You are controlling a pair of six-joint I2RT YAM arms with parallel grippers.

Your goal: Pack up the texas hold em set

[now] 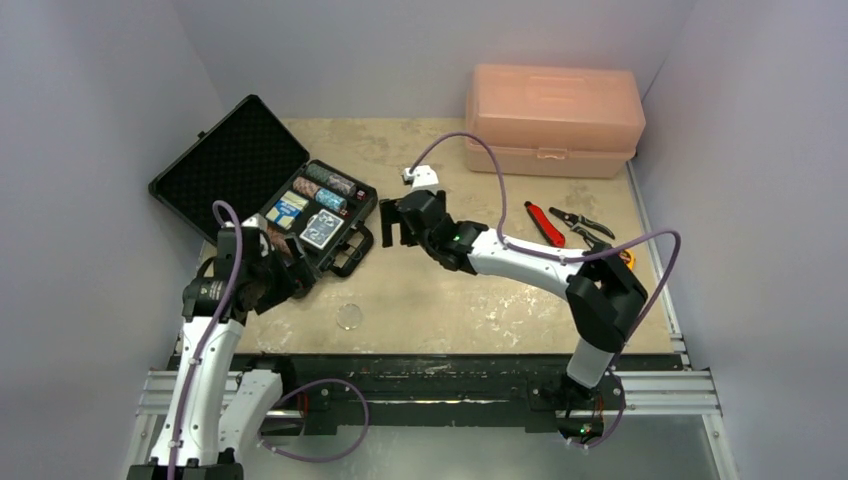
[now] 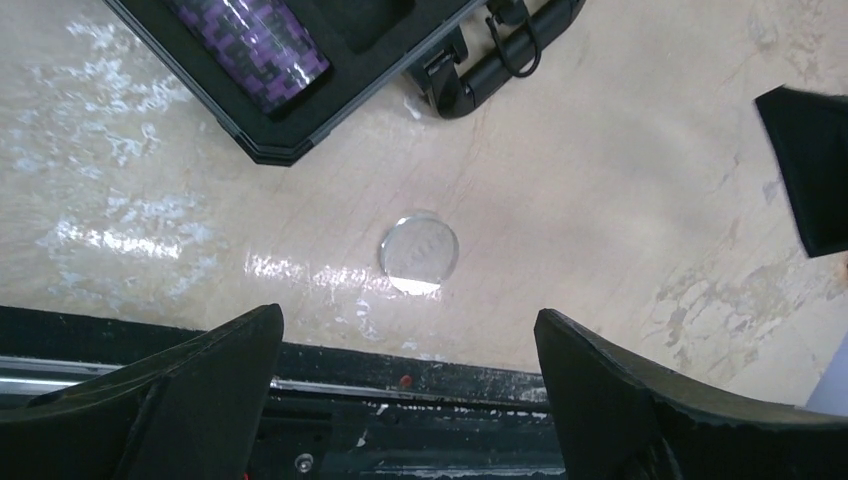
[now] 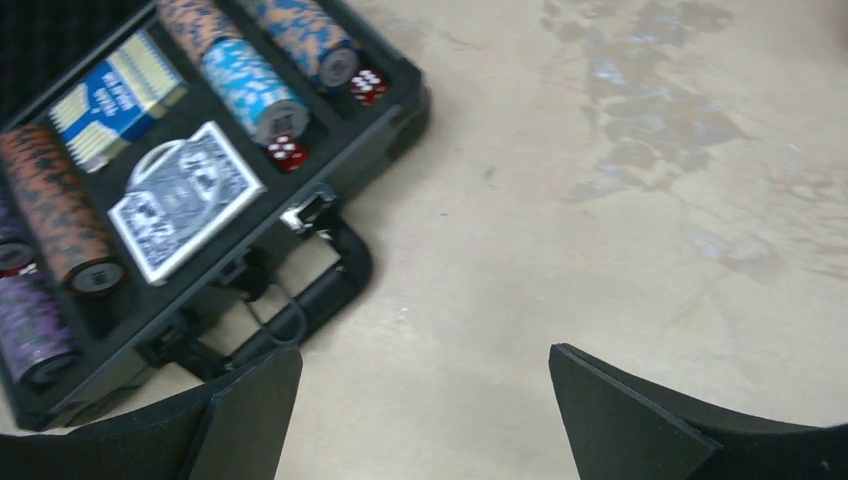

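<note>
The clear round disc (image 1: pixel 350 317) (image 2: pixel 420 251) is outside the poker case. I will move my left gripper to the right in the top view and down, and close it around the disc.
The black poker case (image 1: pixel 255 190) lies open at the left, its lid propped back. Its tray (image 3: pixel 215 270) holds rows of chips (image 3: pixel 245 85), two card decks (image 3: pixel 185 200) and red dice (image 3: pixel 287 152). A clear round disc (image 1: pixel 350 317) lies on the table in front of the case; it also shows in the left wrist view (image 2: pixel 420 252). My left gripper (image 1: pixel 290 275) is open and empty at the case's near corner, above and left of the disc. My right gripper (image 1: pixel 398 228) is open and empty just right of the case handle (image 3: pixel 300 300).
A pink plastic toolbox (image 1: pixel 553 120) stands at the back right. A red utility knife and black-handled pliers (image 1: pixel 565 222) lie on the right side of the table. The black rail (image 1: pixel 430 370) runs along the table's near edge.
</note>
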